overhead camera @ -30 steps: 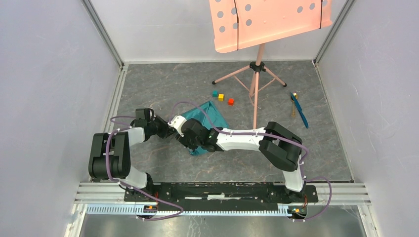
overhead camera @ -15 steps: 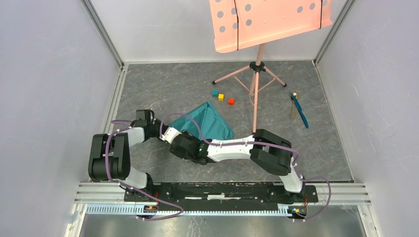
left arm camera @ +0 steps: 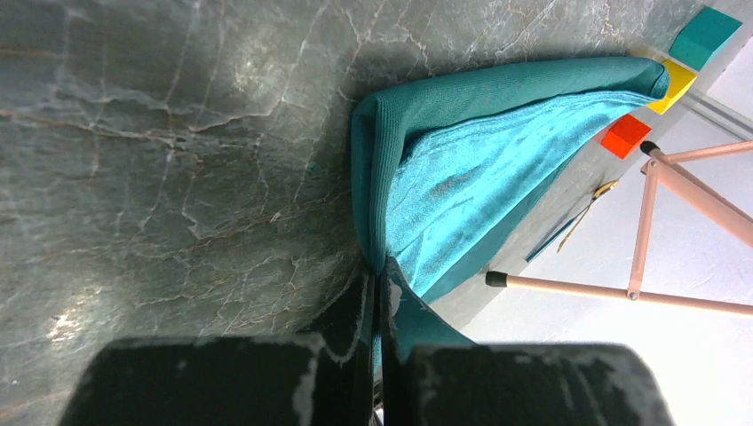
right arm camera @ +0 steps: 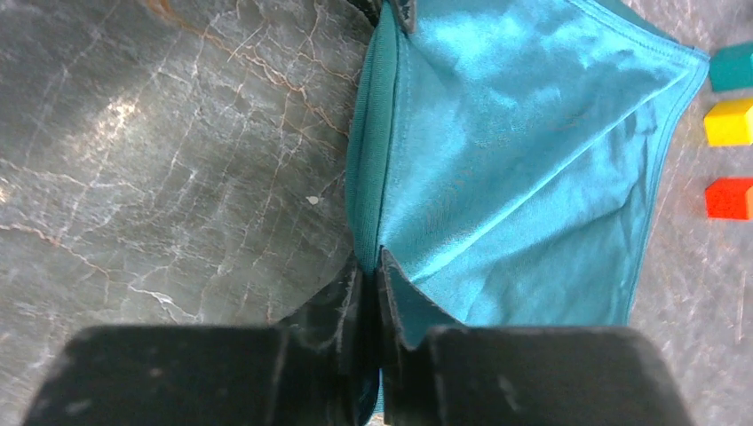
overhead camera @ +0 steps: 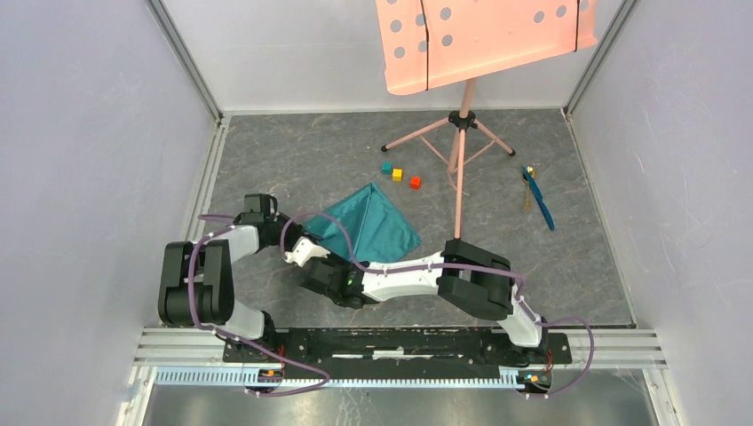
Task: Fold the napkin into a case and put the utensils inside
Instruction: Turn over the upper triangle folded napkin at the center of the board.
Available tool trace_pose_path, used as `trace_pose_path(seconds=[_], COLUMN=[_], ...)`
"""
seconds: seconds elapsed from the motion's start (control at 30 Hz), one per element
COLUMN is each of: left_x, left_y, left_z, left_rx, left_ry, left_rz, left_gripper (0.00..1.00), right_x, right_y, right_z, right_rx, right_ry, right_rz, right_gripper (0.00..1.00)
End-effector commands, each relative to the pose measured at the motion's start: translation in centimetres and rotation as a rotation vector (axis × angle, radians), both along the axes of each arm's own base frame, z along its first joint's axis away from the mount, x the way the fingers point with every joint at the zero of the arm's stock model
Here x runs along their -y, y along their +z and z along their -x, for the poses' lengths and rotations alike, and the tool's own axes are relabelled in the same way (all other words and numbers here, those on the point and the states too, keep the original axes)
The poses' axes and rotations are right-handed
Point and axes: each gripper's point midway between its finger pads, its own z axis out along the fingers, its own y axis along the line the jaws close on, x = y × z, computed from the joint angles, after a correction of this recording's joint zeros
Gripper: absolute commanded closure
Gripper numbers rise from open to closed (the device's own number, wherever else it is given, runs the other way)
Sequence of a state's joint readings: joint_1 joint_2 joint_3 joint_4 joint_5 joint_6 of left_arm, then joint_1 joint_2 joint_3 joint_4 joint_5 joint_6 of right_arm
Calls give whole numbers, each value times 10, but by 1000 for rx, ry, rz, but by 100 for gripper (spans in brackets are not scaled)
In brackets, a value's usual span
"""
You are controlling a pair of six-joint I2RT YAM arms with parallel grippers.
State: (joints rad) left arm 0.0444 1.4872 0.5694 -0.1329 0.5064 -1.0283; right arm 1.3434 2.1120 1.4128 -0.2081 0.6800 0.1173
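Next, my left gripper lifts, turns, then moves down to release the napkin (overhead camera: 368,190) (left arm camera: 651,80) farther outward than it is now, as the napkin needs to be turned over.
The teal-green napkin (overhead camera: 373,222) lies half folded in a rough triangle, its tip toward the cubes. My left gripper (overhead camera: 287,233) is shut on its near-left folded edge; the left wrist view shows the cloth (left arm camera: 462,169) pinched at the gripper (left arm camera: 380,277). My right gripper (overhead camera: 304,254) is shut on the same folded edge, a little nearer, and the right wrist view shows the napkin (right arm camera: 524,169) held at the gripper (right arm camera: 373,264). The utensils lie far right on the table, a thin blue one (overhead camera: 540,204) and a golden-brown spoon (overhead camera: 527,189).
Teal (overhead camera: 386,167), yellow (overhead camera: 397,174) and red (overhead camera: 415,182) cubes sit just beyond the napkin. A pink music stand (overhead camera: 459,133) stands at the back, its tripod legs spreading between napkin and utensils. Grey walls close in left and right.
My right gripper has moved to the near left to take hold of the napkin's edge, uncovering more of the cloth. The left gripper has stayed in place.
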Motion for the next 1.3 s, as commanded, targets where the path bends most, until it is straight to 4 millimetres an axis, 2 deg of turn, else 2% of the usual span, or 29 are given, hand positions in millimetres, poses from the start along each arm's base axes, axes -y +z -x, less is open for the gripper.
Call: trace_pose_path(seconds=[0.0, 0.17, 0.27, 0.37, 0.43, 0.5, 0.6, 0.7, 0.73, 0.8, 0.9, 0.97, 1.0, 1.07, 1.17, 1.23, 1.27], left_x=[-5, -15, -34, -47, -59, -75, -102, -121, -124, -127, -126, -109, -100, -78, -43, -21, -10], left_y=[17, 39, 57, 81, 106, 132, 181, 221, 230, 242, 238, 227, 218, 190, 128, 88, 78], left_z=[-10, -2, 15, 37, 47, 67, 85, 100, 100, 97, 72, 46, 28, -7, -53, -74, -83], left_rx=[15, -25, -112, -200, -212, -247, -198, -123, -87, -40, -20, -13, -7, -22, -87, -126, -123], left_ry=[40, 7, 54, 96, 108, 96, 100, 150, 160, 184, 163, 75, 22, -107, -314, -427, -464], left_rz=[-10, -98, -212, -283, -359, -451, -611, -724, -738, -755, -786, -854, -907, -957, -954, -929, -925], left_gripper=[98, 98, 98, 98, 98, 98, 98, 98, 98, 98, 98, 98, 98, 98, 98, 98, 98], right_x=[-7, -14, -31, -60, -78, -92, -104, -106, -104, -96, -80, -63, -55, -40, -20, -4, 5], right_y=[26, 58, 79, 103, 122, 140, 169, 202, 218, 232, 226, 206, 194, 162, 100, 62, 46], right_z=[-8, 2, 16, 41, 58, 75, 99, 134, 143, 154, 150, 135, 121, 102, 76, 65, 57], right_rx=[72, 22, -80, -207, -287, -387, -504, -665, -713, -840, -983, -1057, -1071, -1109, -1114, -1108, -1089], right_ry=[-29, 89, 208, 357, 430, 514, 627, 805, 863, 909, 898, 839, 800, 708, 546, 454, 411], right_rz=[-44, -174, -297, -439, -531, -617, -737, -897, -975, -1102, -1226, -1297, -1325, -1341, -1264, -1199, -1171], right_gripper=[99, 100, 100, 100, 100, 100, 100, 100, 100, 100, 100, 100, 100, 100, 100, 100, 100])
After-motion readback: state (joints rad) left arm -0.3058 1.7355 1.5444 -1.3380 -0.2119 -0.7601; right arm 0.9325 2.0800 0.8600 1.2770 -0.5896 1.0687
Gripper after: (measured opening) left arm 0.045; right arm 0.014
